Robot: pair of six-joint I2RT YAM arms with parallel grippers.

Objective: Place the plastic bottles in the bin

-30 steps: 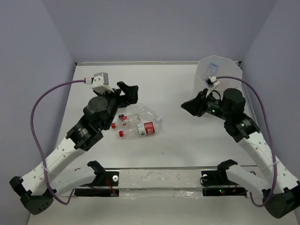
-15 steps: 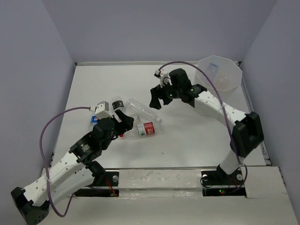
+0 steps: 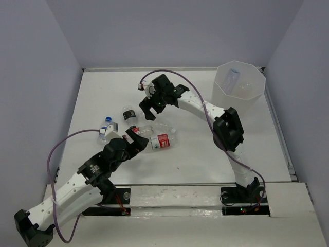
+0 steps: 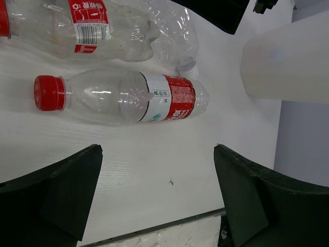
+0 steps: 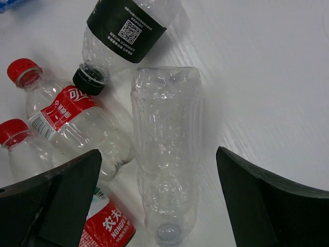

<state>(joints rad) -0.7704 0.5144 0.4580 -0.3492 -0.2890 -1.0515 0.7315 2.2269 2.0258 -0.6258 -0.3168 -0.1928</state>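
My right gripper moves down next onto the body of the clear unlabelled bottle [image 5: 164, 149] below it, since its open fingers already stand either side of the bottle.
Several plastic bottles lie in a cluster at the table's middle left. A red-capped one with a red-white label [image 4: 123, 98] [image 3: 159, 140] lies just ahead of my open left gripper [image 4: 157, 175] [image 3: 136, 142], with nothing between the jaws. A second red-capped bottle [image 4: 77, 25] lies beyond it. My right gripper [image 5: 159, 190] [image 3: 149, 106] hangs open over a clear unlabelled bottle [image 5: 164, 149], its jaws either side of it and apart from it. A black-labelled bottle [image 5: 126, 31] [image 3: 129, 114] lies beside it. The bin [image 3: 240, 82] stands at the far right with a bottle [image 3: 232, 77] inside.
A small blue-capped bottle [image 3: 105, 126] lies left of the cluster, beside my left arm. The right arm stretches across the table's middle from its base at the near right. Grey walls close off the left, back and right sides.
My right arm has swung from beside the bin leftward to over the bottle cluster, and its jaws have opened wide. My left arm has drawn back toward the near edge, gripper low behind the red-capped bottles.
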